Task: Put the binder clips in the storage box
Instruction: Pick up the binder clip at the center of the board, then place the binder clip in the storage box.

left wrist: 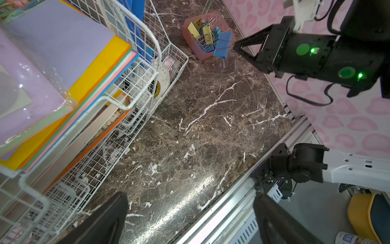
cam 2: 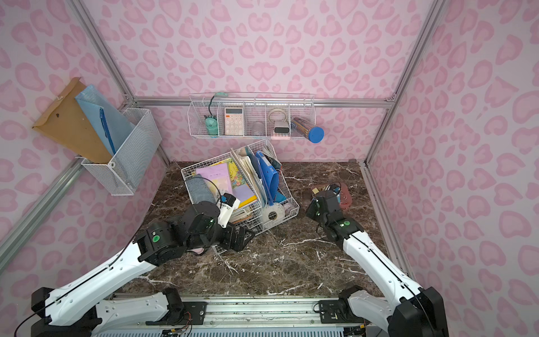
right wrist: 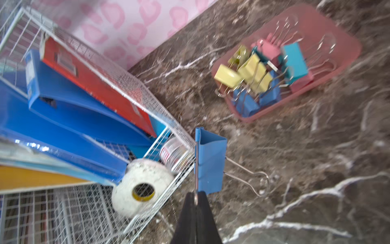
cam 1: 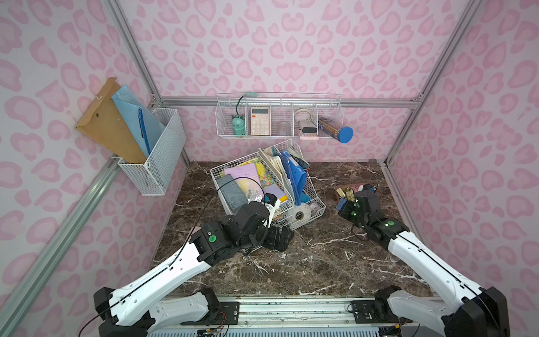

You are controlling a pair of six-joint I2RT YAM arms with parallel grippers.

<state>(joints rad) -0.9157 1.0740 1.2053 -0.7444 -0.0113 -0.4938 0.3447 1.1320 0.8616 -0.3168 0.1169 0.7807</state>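
The blue binder clip [right wrist: 211,162] will be released over the end of the storage box beyond the teal clip, so my right gripper will move outward and down there next, because only wire handles are there.
The storage box [right wrist: 337,61] is a shallow dusty-pink tray on the marble at the right, also seen as the storage box [left wrist: 190,36] and the storage box [cam 1: 348,186]. Several binder clips [right wrist: 253,71] in yellow, blue, pink and teal lie heaped in it, seen too as binder clips [left wrist: 205,31]. My right gripper [right wrist: 196,196] is shut on the wire handle of a blue binder clip [right wrist: 211,162], which hangs off the table beside the box; in the left wrist view this blue binder clip [left wrist: 222,46] sits at the box's near rim. My left gripper [left wrist: 190,221] stands open and empty by the organiser.
A white wire desk organiser [cam 1: 264,186] full of papers and blue folders fills the table's middle, with a tape roll [right wrist: 141,188] in its front corner. A wire basket [cam 1: 151,163] hangs on the left wall and a wire shelf [cam 1: 278,116] on the back wall. A metal rail [left wrist: 242,202] edges the front.
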